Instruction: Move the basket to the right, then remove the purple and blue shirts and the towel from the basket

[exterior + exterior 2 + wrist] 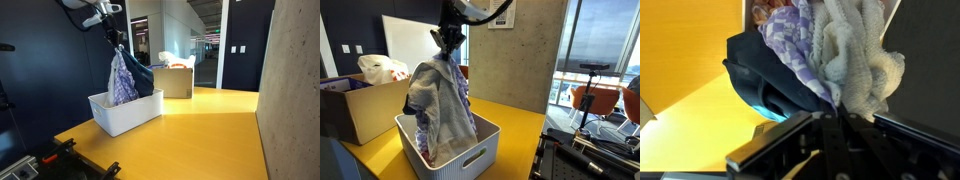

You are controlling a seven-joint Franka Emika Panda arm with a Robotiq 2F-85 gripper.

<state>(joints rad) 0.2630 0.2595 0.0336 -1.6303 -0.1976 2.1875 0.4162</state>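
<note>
That part of the bare yellow table is clear, so my gripper will next move past the basket (128, 113) toward the concrete wall and lower the heap of cloth onto it to let it go.
A white slotted basket (128, 113) stands on the yellow table; it also shows in an exterior view (472, 158). My gripper (117, 42) is shut on a bunch of cloth and holds it high above the basket, as also seen in an exterior view (448, 44). The bunch hangs down into the basket. It holds a purple patterned shirt (122, 80), a dark blue shirt (143, 78) and a pale grey towel (438, 105). In the wrist view the purple shirt (790, 35), blue shirt (765, 75) and towel (855, 55) hang right at the jaws (832, 108).
A cardboard box (173, 80) with white bags stands behind the basket; it also shows in an exterior view (360, 108). A concrete wall (295, 90) borders the table's far side. Black equipment (60, 160) sits at the table's near edge.
</note>
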